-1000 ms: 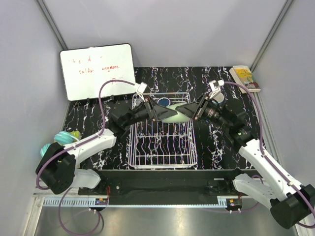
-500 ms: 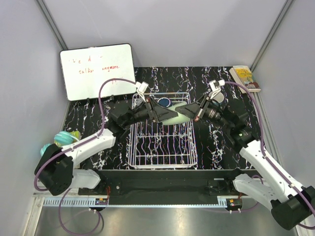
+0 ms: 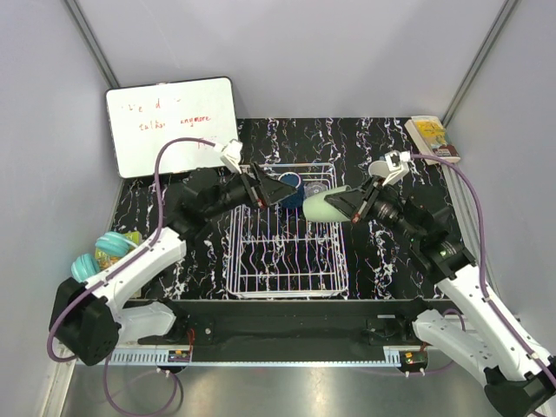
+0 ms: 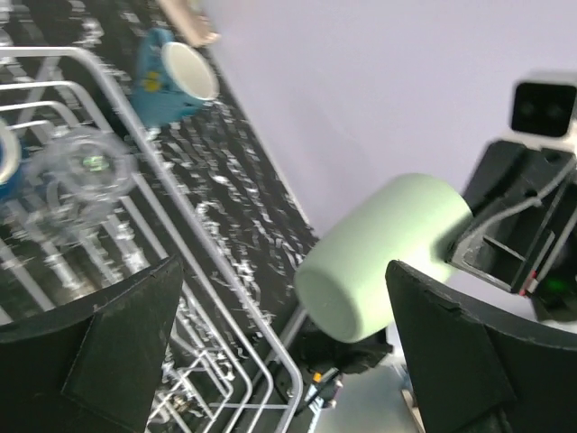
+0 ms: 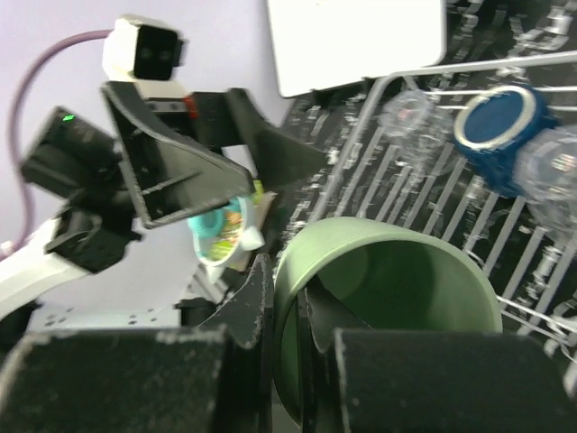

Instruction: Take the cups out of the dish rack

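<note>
My right gripper should swing to its right in the top view, lower the tumbler (image 3: pixel 324 205) upright and let go, because bare table by the light blue mug lies below it there.
My right gripper (image 3: pixel 352 207) is shut on the rim of the pale green tumbler (image 3: pixel 324 205), one finger inside and one outside, holding it on its side above the dish rack's (image 3: pixel 236 261) far right corner. The right wrist view shows that pinch (image 5: pixel 287 316) on the tumbler (image 5: pixel 397 289). My left gripper (image 3: pixel 274 188) hangs open just left of it, with nothing between the spread fingers (image 4: pixel 117 343). In the rack lie a dark navy mug (image 5: pixel 496 135) and two clear glasses (image 5: pixel 410 122) (image 5: pixel 554 176). A light blue mug (image 4: pixel 171 77) lies on the table beyond the rack.
A whiteboard (image 3: pixel 171 124) leans at the back left. A small book (image 3: pixel 432 137) lies at the back right corner. Turquoise ribbed round things (image 3: pixel 104 252) sit at the left edge by the left arm. Grey walls close in the table on three sides.
The left gripper opened, let go of the tumbler and drew back to the left. The right gripper closed on the tumbler's rim and moved right with it.
</note>
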